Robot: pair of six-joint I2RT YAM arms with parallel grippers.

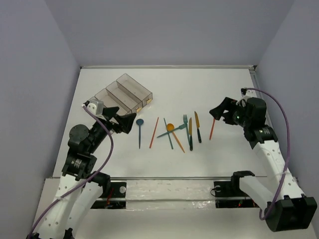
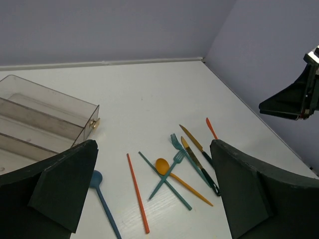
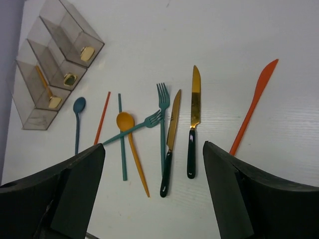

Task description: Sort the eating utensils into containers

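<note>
My right gripper is above the nearer gold knife's dark handle, which lies to its left in the top view, so it will move down and across onto the handle next.
The eating utensils lie loose mid-table: a blue spoon, an orange-red stick, a teal stick, an orange spoon crossed by a teal fork, a second teal fork, two gold knives with dark handles, and an orange-red knife. The clear containers stand at the back left. One bin holds an orange stick. My left gripper hovers open just left of the blue spoon. On the other side, my right gripper hangs open beside the orange-red knife. Both hold nothing.
The table's left and right edges meet grey walls. Small gold tags sit at the bins' near ends. A clear strip runs along the front edge between the arm bases.
</note>
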